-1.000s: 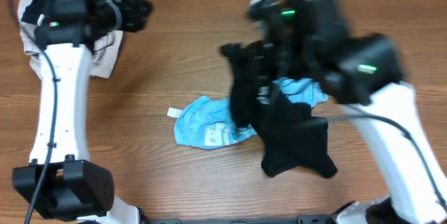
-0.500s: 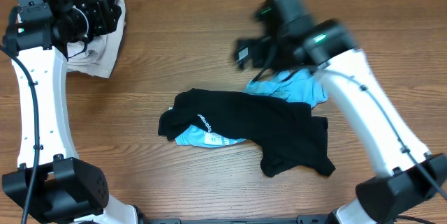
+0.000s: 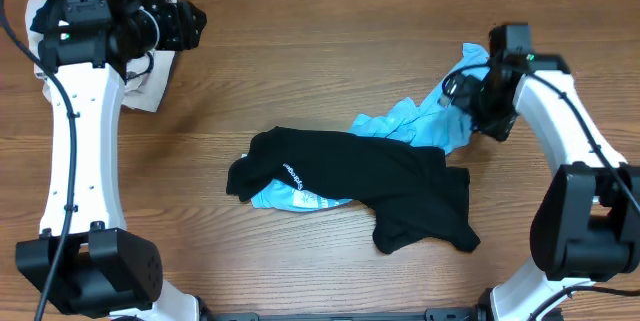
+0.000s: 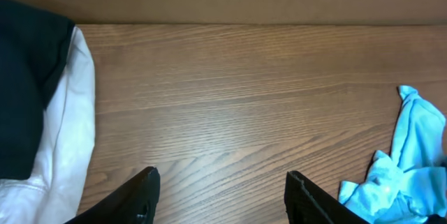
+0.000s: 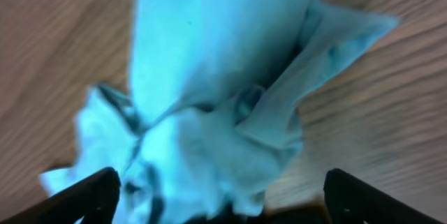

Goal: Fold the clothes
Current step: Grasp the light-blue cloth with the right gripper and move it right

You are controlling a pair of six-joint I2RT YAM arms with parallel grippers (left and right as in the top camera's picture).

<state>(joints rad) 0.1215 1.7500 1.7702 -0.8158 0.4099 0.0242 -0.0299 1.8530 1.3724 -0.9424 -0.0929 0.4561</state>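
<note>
The uncovered, bunched folds of the light blue garment point(image 3: 420, 121) get my right gripper next, as it moves down and shifts toward the black cloth onto them.
A black garment point(image 3: 370, 176) lies crumpled across the middle of the table. A light blue garment point(image 3: 420, 121) is partly covered by it. One blue end shows below the black cloth and the other rises at the right point(image 5: 216, 91). My right gripper point(image 3: 468, 101) hovers over that raised blue end. It is open point(image 5: 220, 182), its jaws wide apart with blue cloth bunched beneath and between them. My left gripper point(image 3: 195, 23) is at the far left, open point(image 4: 223, 182) over bare wood with nothing between its fingers.
A pile of white cloth point(image 3: 150, 76) lies at the back left under the left arm, a dark piece point(image 4: 28, 77) resting on it. The table's back edge point(image 4: 244, 23) runs close behind. Bare wood stretches between the pile and the garments.
My right gripper let go of the black garment, which now lies spread over the blue one. The arm swung to the right end of the blue cloth with jaws open. My left arm shifted slightly.
</note>
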